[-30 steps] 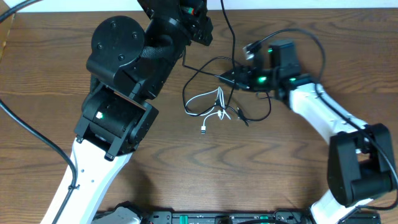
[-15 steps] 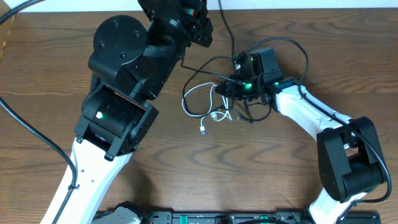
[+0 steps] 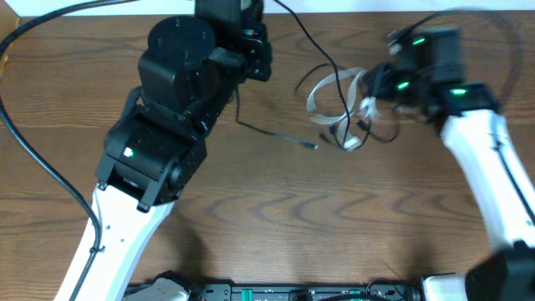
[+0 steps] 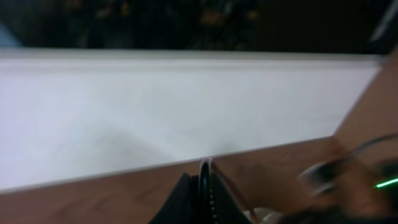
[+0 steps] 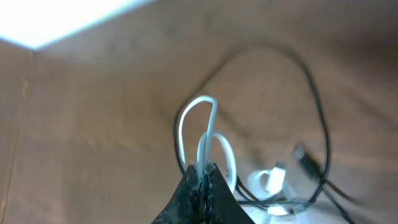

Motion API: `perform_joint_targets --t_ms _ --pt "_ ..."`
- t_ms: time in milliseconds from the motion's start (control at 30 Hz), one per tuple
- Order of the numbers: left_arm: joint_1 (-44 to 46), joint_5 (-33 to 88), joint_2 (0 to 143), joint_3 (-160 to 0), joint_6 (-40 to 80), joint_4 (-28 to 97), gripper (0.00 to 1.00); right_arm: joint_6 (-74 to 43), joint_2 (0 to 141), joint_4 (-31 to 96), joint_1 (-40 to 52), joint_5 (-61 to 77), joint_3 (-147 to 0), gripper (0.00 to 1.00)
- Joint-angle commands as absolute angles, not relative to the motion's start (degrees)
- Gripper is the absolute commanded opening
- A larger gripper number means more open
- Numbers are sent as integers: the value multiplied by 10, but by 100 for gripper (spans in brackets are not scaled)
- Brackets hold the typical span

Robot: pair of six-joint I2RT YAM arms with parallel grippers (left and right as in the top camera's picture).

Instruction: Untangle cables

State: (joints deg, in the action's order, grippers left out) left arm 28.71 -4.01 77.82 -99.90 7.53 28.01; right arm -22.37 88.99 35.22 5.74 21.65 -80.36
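Note:
My left gripper is high above the white loops that the black cable (image 3: pixel 276 134) runs down into, so it needs to tip down and go lower toward the table before it lets the cable go.
In the overhead view my right gripper (image 3: pixel 373 84) sits at the back right, blurred by motion, shut on the white cable (image 3: pixel 323 92), whose loops hang out to its left. In the right wrist view the white cable (image 5: pixel 210 134) rises in loops straight out of the closed right gripper (image 5: pixel 204 169), and the black cable (image 5: pixel 318 106) arcs around it to the right. My left gripper (image 3: pixel 256 60) is at the back centre. From it the black cable (image 3: pixel 276 134) runs down across the table to a small plug. The left wrist view shows the left gripper (image 4: pixel 205 183) shut on a thin dark cord.
The wooden table (image 3: pixel 334 217) ends at a white wall (image 4: pixel 155 106) just beyond the left gripper. A thick black arm wire (image 3: pixel 29 167) curves along the left side. A dark fixture (image 3: pixel 292 293) lines the front edge.
The right gripper shut on the white cable and pulled it back and to the right, away from the middle. The black cable now trails out straighter from the left gripper, which shifted slightly.

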Motion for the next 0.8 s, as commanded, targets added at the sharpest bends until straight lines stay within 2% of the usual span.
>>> perform_joint_targets --t_ms 0,200,400,567,667,767 --pt "264 -57 794 -999 99 314 7 -185 855 368 22 213 -843 1" --pt "224 -57 838 -999 111 388 7 -183 814 378 -14 230 -877 1" --pt "199 -51 881 -999 130 424 8 -184 801 325 -15 379 -881 1" --pt "199 30 909 -999 101 437 8 -197 801 326 -14 326 -881 1" --pt "199 98 929 -998 65 442 16 -197 801 326 -14 310 -881 1" --pt "199 190 953 -997 20 447 31 -197 801 328 -14 309 -881 1"
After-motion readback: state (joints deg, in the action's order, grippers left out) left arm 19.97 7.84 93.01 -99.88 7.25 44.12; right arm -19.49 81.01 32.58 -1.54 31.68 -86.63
